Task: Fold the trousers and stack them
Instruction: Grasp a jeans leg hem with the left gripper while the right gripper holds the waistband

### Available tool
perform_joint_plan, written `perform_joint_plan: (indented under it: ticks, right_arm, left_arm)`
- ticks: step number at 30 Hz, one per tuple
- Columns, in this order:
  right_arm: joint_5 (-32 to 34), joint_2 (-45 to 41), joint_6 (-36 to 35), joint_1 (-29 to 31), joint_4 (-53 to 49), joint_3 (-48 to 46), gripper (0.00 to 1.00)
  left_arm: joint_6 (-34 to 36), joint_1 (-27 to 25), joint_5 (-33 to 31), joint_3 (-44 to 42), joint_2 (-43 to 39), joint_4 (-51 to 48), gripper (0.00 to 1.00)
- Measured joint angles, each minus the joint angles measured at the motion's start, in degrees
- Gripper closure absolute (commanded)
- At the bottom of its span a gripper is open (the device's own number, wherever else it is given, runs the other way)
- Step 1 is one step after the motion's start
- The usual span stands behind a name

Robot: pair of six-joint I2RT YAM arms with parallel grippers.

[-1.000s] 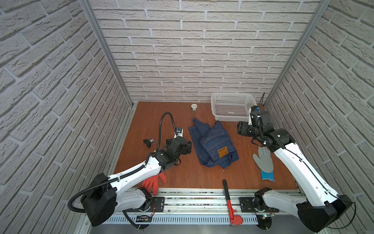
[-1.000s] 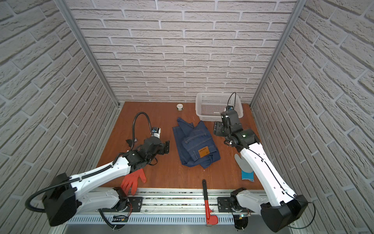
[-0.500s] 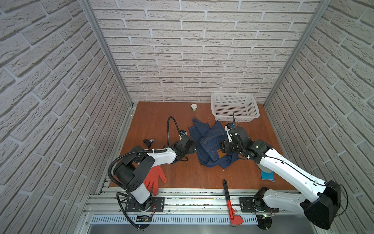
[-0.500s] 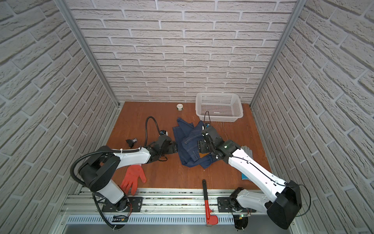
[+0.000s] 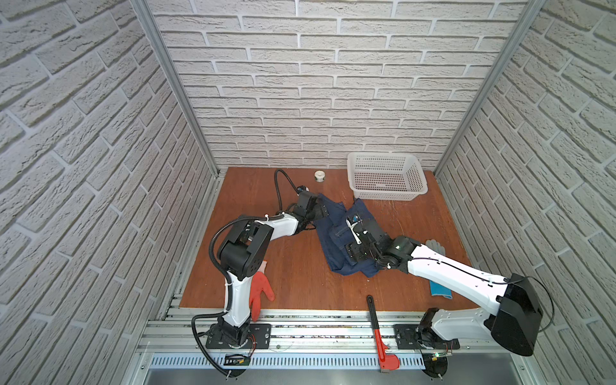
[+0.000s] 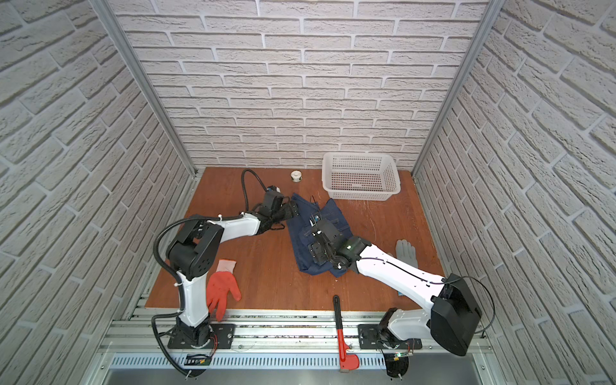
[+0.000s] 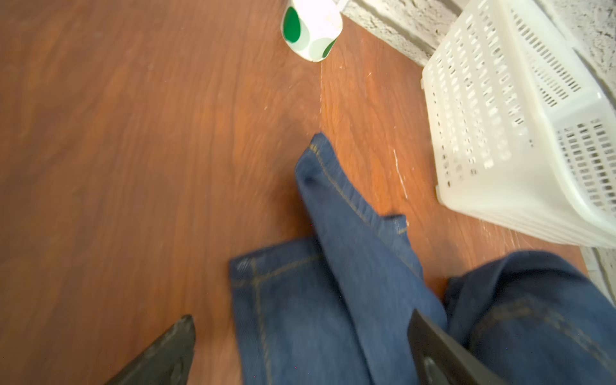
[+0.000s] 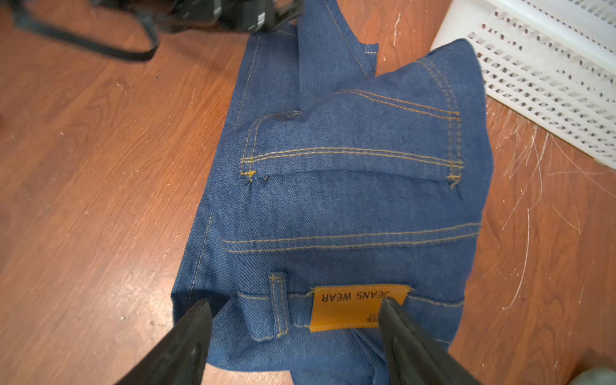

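Observation:
My left gripper will next reach outward and down and close on the lower leg's hem corner (image 7: pixel 242 264), because that corner lies clear of the upper leg.
The trousers (image 5: pixel 335 216) are dark blue jeans lying folded and rumpled in the middle of the wooden table (image 5: pixel 283 266), also in the other top view (image 6: pixel 305 263). My left gripper (image 5: pixel 321 211) (image 6: pixel 295 210) is low at their far left corner. In the left wrist view it (image 7: pixel 301 320) is open, straddling a leg hem (image 7: pixel 350 233). My right gripper (image 5: pixel 343 245) (image 6: pixel 310 245) hovers over the near part of the jeans. In the right wrist view it (image 8: pixel 295 305) is open over the waistband, with the belt loop and orange tag (image 8: pixel 358 306) between its fingers.
A white basket (image 5: pixel 383 195) (image 7: pixel 500 116) stands at the back right, close to the jeans. A small white-and-green object (image 5: pixel 319 176) sits at the back. An orange glove (image 5: pixel 260 290), a grey-and-blue glove (image 5: pixel 435 246) and a red-handled wrench (image 5: pixel 378 330) lie near the front.
My right gripper has swung from beside the basket down onto the jeans and opened a little wider. My left gripper has moved from left of the jeans to their far left corner.

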Motion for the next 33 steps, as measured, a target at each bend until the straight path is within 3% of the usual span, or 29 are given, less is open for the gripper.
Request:
perform_joint_plan:
  ticks: [9, 13, 18, 25, 28, 29, 30, 31, 33]
  right_arm:
    - [0.3, 3.1, -1.3, 0.3, 2.0, -0.3, 0.18]
    - [0.3, 4.7, -1.3, 0.9, 2.2, -0.3, 0.17]
    - [1.3, 7.6, -1.3, 3.2, 2.4, -0.3, 0.15]
    - [4.0, 12.3, -0.1, 4.5, 3.1, 0.6, 0.15]
    - [7.5, 14.6, 1.9, 4.5, 3.8, 1.4, 0.29]
    - [8.7, 15.2, 2.5, 4.5, 3.9, 1.5, 0.37]
    - [9.9, 15.8, 3.2, 4.5, 4.0, 1.7, 0.52]
    - [11.2, 16.4, 4.1, 4.5, 4.2, 1.8, 0.65]
    - [13.1, 16.8, 5.5, 4.5, 4.2, 1.8, 0.80]
  left_arm:
    - [3.3, 0.4, 2.9, 14.1, 11.0, -4.1, 0.06]
    - [3.6, 0.5, 3.9, 17.7, 13.5, -4.8, 0.19]
    - [3.3, 0.5, 4.9, 19.8, 15.1, -5.3, 0.28]
    - [3.3, 0.8, 6.0, 21.0, 16.4, -5.7, 0.59]
    - [3.2, 0.9, 6.1, 21.0, 16.6, -6.1, 0.85]
    - [2.9, 0.9, 6.2, 20.9, 16.7, -6.0, 0.94]
    - [3.1, 0.9, 6.2, 20.5, 16.7, -6.0, 1.00]
    - [3.0, 1.0, 6.2, 19.9, 16.7, -5.3, 1.00]
    - [2.8, 1.4, 6.1, 18.4, 16.2, -3.4, 1.00]
